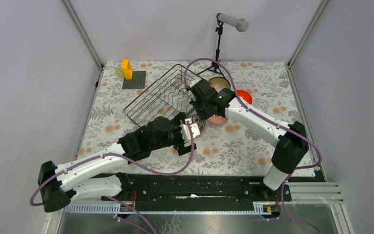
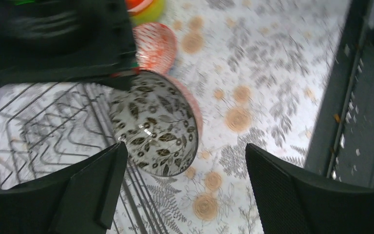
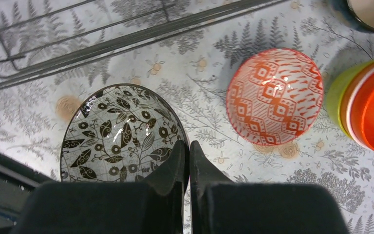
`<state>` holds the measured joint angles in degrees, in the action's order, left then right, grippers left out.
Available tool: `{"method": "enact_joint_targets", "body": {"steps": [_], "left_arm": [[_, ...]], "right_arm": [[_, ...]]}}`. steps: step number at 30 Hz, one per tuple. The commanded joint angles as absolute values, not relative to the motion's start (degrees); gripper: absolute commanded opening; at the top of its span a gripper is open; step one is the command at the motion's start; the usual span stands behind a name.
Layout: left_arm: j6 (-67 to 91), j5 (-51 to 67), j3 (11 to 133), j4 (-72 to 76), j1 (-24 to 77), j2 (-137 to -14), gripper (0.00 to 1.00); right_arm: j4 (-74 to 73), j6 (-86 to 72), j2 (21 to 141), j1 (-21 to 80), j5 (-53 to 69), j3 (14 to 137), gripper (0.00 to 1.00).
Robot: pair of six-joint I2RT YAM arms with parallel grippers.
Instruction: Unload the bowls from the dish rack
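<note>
My right gripper turns next, shifts over the red-and-white patterned bowl [image 3: 272, 95], which sits empty beside the rack, and brings the leaf-patterned bowl down inside.
The dark wire dish rack [image 1: 158, 97] stands at the back middle, and I see no bowl in it. My right gripper [image 3: 189, 156] is shut on the rim of the dark-and-white leaf-patterned bowl [image 3: 119, 134], just outside the rack's near right side. My left gripper [image 2: 185, 195] is open and empty, with that bowl [image 2: 156, 122] just ahead of its left finger [image 2: 97, 190]. On the cloth to the right are a red-and-white patterned bowl [image 3: 272, 95], a yellow-green and orange stack [image 3: 365, 109] and a teal bowl [image 1: 219, 84].
A yellow-orange block [image 1: 126, 68] and a flat dark square plate [image 1: 134, 79] sit at the back left. A black stand [image 1: 218, 46] rises behind the rack. A black rail [image 1: 199, 187] runs along the near edge. The two arms are close together.
</note>
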<state>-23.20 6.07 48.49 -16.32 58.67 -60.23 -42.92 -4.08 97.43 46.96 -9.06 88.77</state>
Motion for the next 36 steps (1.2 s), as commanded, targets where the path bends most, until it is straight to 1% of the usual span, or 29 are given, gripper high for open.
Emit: {"method": "enact_joint_targets", "body": {"steps": [1,3,5,9,14,18,22,29,30,33,36], "left_arm": [[-10.7,-6.9,44.8,-2.6,58.8,-55.1,0.98],[-3.9,-14.6,43.8,1.1,58.8,-54.4,0.99],[2.7,-22.0,44.7,1.3,58.8,-55.2,0.99],[7.4,-27.8,47.7,-3.2,58.8,-58.6,0.99],[9.2,-28.7,52.5,-11.0,58.7,-63.5,0.99],[10.8,-28.6,52.9,-11.7,57.5,-64.5,0.99],[12.1,-27.5,53.1,-12.7,54.5,-65.4,0.99],[11.4,-28.0,53.5,-13.1,50.9,-68.4,0.99],[11.3,-28.3,53.7,-13.3,50.7,-69.1,0.99],[12.0,-29.5,54.3,-13.5,50.2,-70.8,0.99],[12.6,-28.8,54.4,-13.0,49.5,-72.0,0.98]], "right_arm": [[-35.0,-11.4,91.4,42.1,-13.8,85.6,0.0],[-31.8,-14.4,89.3,39.0,-13.0,82.7,0.0],[-27.9,-17.4,86.6,36.2,-12.6,78.3,0.0],[-19.7,-22.6,82.4,32.8,-14.1,70.6,0.0],[-12.2,-29.6,79.7,30.6,-18.4,63.3,0.0],[-7.1,-34.8,78.8,29.9,-22.8,58.9,0.0],[-6.1,-40.5,79.4,29.3,-27.5,56.6,0.0],[-0.4,-43.2,81.0,28.5,-25.7,52.2,0.0],[-0.4,-43.5,81.4,28.5,-25.6,52.0,0.01],[3.9,-43.9,81.9,28.5,-26.0,50.1,0.07],[7.5,-44.1,82.2,28.4,-26.4,47.8,0.1]]}}
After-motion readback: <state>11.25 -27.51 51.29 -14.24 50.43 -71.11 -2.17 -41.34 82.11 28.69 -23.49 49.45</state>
